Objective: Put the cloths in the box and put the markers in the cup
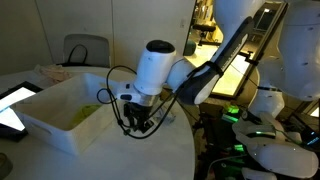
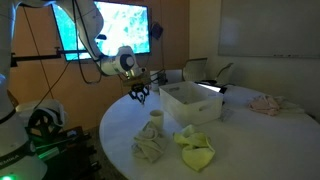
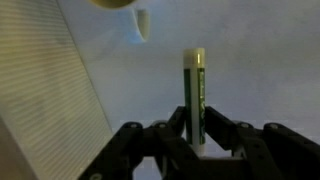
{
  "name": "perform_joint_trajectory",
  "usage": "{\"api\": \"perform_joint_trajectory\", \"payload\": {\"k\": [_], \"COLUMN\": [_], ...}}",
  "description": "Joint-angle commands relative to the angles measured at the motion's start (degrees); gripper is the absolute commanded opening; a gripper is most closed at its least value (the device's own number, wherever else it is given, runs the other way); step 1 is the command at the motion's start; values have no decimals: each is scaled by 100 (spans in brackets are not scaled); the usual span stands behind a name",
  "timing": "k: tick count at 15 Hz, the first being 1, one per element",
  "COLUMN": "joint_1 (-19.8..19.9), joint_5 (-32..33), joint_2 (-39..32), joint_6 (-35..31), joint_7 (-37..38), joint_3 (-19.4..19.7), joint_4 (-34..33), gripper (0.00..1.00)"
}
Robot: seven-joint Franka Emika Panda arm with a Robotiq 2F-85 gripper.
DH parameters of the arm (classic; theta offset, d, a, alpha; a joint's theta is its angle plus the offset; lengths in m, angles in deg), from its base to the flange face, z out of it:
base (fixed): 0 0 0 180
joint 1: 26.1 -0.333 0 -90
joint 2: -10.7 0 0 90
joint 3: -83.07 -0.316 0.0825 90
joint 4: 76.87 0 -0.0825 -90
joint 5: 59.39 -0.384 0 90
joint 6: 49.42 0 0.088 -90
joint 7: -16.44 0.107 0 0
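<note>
The tip of the green marker [image 3: 195, 85] overhangs bare tabletop. Next, my gripper moves along the box's side, then down over the cup's opening [image 3: 112, 2] to release it.
My gripper [image 3: 197, 128] is shut on a green marker [image 3: 195, 85], which sticks out straight from between the fingers. In both exterior views the gripper [image 1: 138, 120] [image 2: 138, 93] hangs over the round white table just beside the white box [image 1: 50, 118] [image 2: 190, 102]. A small cup [image 2: 157, 120] stands on the table in front of the box. A beige cloth [image 2: 150, 146] and a yellow cloth [image 2: 196, 150] lie near the table's front edge. A pink cloth [image 2: 265, 103] lies past the box. Something yellow-green [image 1: 86, 115] lies inside the box.
The box wall [image 3: 45, 90] fills the left of the wrist view. A pale round object [image 3: 115, 3] shows at its top edge. A tablet [image 1: 12, 105] lies beside the box. Chairs and a lit screen [image 2: 110, 25] stand behind the table.
</note>
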Motion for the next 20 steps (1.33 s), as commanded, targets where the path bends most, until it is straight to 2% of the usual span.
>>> {"api": "perform_joint_trajectory", "payload": {"k": [1, 8, 13, 16, 20], "joint_1": [123, 77, 68, 195, 607], "joint_5": [-33, 236, 436, 345, 186], "joint_2": [474, 669, 592, 391, -28], "joint_6": [-723, -1663, -2153, -2499, -3053], "joint_7": [601, 1639, 2044, 1950, 1696], "joint_3": [244, 912, 1313, 1381, 1152], "joint_4": [626, 996, 1033, 1034, 1023], "gripper": [8, 8, 8, 8, 8]}}
